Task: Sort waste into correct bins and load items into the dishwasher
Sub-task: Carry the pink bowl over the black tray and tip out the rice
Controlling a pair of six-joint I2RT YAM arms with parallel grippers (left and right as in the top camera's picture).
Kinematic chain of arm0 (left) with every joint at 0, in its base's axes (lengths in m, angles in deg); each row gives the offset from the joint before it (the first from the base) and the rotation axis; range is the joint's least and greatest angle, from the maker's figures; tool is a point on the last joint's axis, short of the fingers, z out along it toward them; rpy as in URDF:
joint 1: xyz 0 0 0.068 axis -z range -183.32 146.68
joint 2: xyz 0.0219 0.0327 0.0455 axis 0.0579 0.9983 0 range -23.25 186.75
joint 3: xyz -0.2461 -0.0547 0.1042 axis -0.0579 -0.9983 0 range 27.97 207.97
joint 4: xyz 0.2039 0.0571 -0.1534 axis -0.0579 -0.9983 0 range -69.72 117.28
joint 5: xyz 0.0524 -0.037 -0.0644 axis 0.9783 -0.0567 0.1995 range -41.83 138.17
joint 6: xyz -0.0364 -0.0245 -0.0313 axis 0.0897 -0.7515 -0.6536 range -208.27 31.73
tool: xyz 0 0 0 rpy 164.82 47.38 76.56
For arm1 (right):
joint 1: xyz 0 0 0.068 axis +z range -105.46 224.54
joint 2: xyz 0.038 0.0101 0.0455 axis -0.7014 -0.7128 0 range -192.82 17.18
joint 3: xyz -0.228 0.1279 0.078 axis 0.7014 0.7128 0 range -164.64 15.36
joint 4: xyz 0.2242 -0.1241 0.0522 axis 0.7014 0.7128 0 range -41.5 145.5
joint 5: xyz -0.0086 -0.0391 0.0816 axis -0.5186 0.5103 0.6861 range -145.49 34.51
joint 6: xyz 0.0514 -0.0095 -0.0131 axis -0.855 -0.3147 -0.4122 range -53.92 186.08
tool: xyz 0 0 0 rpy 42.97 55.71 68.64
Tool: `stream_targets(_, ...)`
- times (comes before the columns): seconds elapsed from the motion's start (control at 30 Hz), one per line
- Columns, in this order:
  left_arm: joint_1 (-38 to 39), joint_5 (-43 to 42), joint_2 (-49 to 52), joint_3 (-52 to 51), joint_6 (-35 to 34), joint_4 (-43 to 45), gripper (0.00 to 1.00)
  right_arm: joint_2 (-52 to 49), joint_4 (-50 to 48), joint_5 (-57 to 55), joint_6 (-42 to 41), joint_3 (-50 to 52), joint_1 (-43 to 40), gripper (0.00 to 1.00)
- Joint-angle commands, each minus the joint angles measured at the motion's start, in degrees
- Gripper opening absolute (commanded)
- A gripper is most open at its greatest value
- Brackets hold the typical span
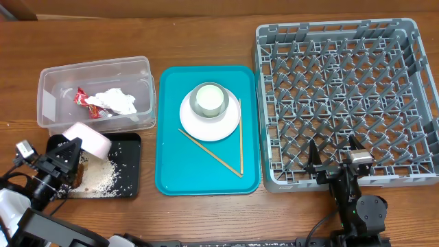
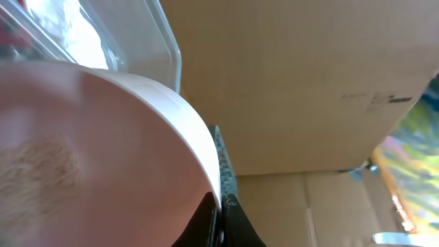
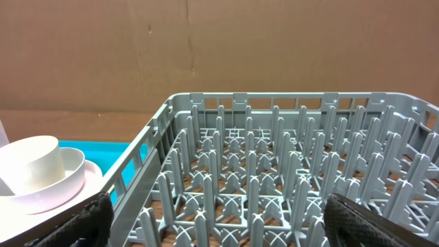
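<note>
The teal tray's empty near corner (image 1: 180,170) lies to my left gripper's right in the overhead view, so I should swing across, level the bowl (image 1: 88,139), lower it and release.
My left gripper (image 1: 74,152) is shut on the rim of the small pink-white bowl (image 1: 88,139), which is tilted over the black tray (image 1: 134,140). White rice grains (image 1: 110,177) lie in that tray. In the left wrist view the bowl (image 2: 103,151) fills the left side, pinched at the left gripper (image 2: 221,206). The clear tub (image 1: 51,103) holds a crumpled tissue (image 1: 118,101) and a red wrapper (image 1: 86,101). A white cup (image 1: 209,100) stands in a bowl on the white plate (image 1: 192,120), with chopsticks (image 1: 206,151) beside it. My right gripper (image 1: 334,147) is open at the grey dish rack's (image 1: 411,82) front edge.
The teal serving tray (image 1: 171,165) lies between the black tray and the rack and carries the plate, cup and chopsticks. In the right wrist view the rack's pegs (image 3: 274,171) stand ahead of the right gripper (image 3: 219,213), with the cup (image 3: 31,161) at far left.
</note>
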Motion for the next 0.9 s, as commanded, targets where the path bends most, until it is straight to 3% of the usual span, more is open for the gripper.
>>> stream_targets(0.0, -0.2, -2.8, -1.3, -0.4, 5.4, -2.0, 0.04, 0.5, -0.3, -0.1, 0.2, 0.6, -0.2, 1.00)
stream_targets(0.37, 2.5, -2.5, -1.3, -0.4, 11.6, -6.4, 0.04, 0.5, -0.3, -0.1, 0.2, 0.6, -0.2, 1.00)
stream_targets(0.63, 3.9, -2.9, -1.2, -0.4, 10.6, -5.9, 0.04, 0.5, -0.3, -0.1, 0.2, 0.6, -0.2, 1.00)
stream_targets(0.87, 3.9, 0.0, -1.2, -0.2, 10.8, -11.9, 0.04, 0.5, -0.3, -0.1, 0.2, 0.6, -0.2, 1.00)
